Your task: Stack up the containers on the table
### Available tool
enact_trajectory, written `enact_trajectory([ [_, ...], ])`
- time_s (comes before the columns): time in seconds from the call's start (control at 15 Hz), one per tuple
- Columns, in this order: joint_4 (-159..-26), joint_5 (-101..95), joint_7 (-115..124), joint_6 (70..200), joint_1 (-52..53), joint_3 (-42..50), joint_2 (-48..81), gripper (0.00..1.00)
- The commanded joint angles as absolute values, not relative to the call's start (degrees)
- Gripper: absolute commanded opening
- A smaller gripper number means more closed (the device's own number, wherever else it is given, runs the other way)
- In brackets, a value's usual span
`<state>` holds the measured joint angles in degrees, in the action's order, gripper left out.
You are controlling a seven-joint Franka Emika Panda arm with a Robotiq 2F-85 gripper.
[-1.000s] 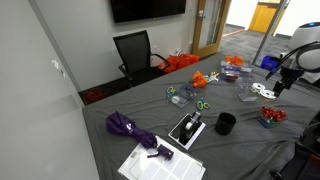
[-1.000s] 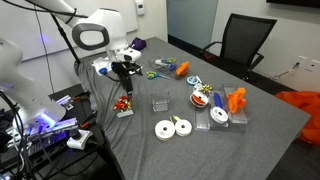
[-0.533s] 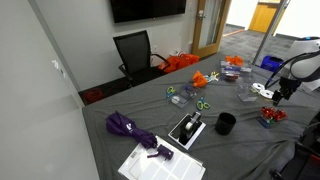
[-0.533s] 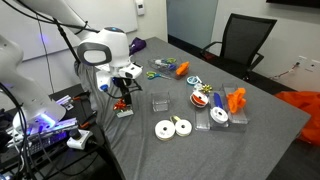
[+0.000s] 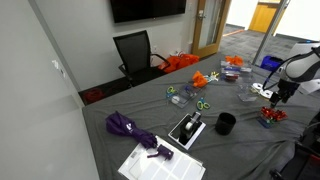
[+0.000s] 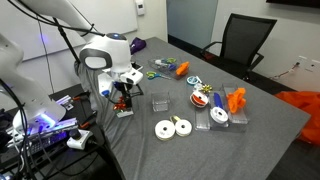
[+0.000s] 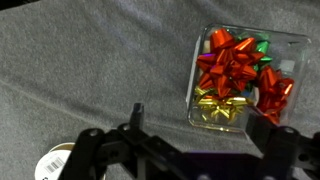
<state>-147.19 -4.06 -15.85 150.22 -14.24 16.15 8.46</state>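
My gripper moves down onto the bow container's side (image 7: pixel 190 112) beside the gold bow next: that side already runs between my open fingers in the wrist view.
A clear container of red, gold and green bows (image 7: pixel 240 75) lies on the grey-draped table (image 7: pixel 90 70). My gripper (image 7: pixel 203 125) is open and hangs just above it, one finger left of the container's near edge and one over its right corner. In both exterior views the gripper (image 5: pixel 272 100) (image 6: pixel 122 92) is right over this container (image 5: pixel 270 116) (image 6: pixel 124 108) near a table edge. An empty clear tub (image 6: pixel 159 102) (image 5: pixel 245 95) sits nearby. More containers (image 6: pixel 203 98) (image 6: pixel 218 115) lie further along.
White ribbon spools (image 6: pixel 172 127) (image 7: pixel 50 165) lie close to the bow container. A black cup (image 5: pixel 226 123), a black-and-white box (image 5: pixel 187 129), a purple umbrella (image 5: pixel 128 128), papers (image 5: pixel 160 163) and scissors (image 5: pixel 200 104) are on the table. A black chair (image 5: pixel 135 52) stands behind.
The gripper has come down and in toward the container of bows, still open. Nothing on the table has moved.
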Motion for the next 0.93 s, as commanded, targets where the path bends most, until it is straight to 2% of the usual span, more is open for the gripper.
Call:
enact_trajectory([
  [0.0, -146.6, -3.7, -17.5, 154.3, -15.8, 15.4, 11.2, 1.00],
  [0.47, -146.7, -3.5, -16.6, 159.7, -15.9, 14.5, 14.8, 1.00],
  [0.53, -146.7, -3.3, -17.4, 160.5, -16.2, 14.1, 15.3, 0.75],
  [0.6, -146.7, -3.2, -17.4, 161.0, -16.3, 13.9, 15.6, 0.72],
  [0.87, -146.5, -3.0, -16.9, 161.3, -16.4, 13.1, 16.4, 0.45],
])
